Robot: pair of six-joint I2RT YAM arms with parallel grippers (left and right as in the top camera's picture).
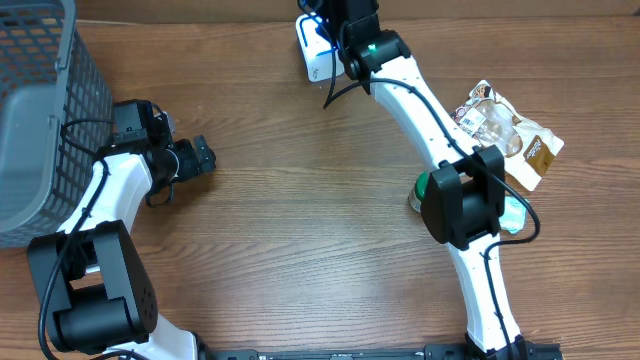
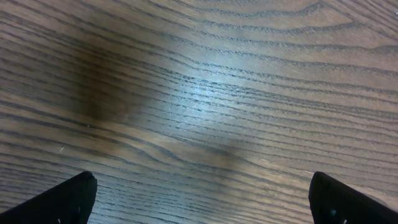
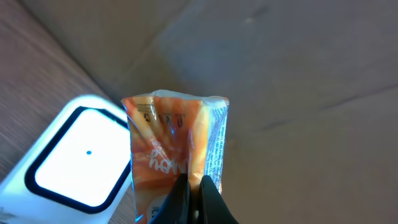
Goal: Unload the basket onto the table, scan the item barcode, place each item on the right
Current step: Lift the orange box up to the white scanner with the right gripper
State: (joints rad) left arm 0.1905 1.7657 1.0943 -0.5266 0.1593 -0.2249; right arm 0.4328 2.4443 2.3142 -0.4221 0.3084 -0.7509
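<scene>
My right gripper will swing back, go down beside the clear snack bag's near edge and release, since the packet is already at the scanner's glowing window.
An orange snack packet with white lettering is pinched at its lower edge by my right gripper, which is shut on it. The packet hangs just right of the white barcode scanner, whose window glows bright. In the overhead view the right gripper sits at the table's far edge over the scanner, and the packet is hidden under the arm. My left gripper rests at the left, open, with only bare wood between its fingertips.
A grey mesh basket stands at the far left. A clear snack bag with brown labels lies at the right. A green-topped item sits partly under the right arm.
</scene>
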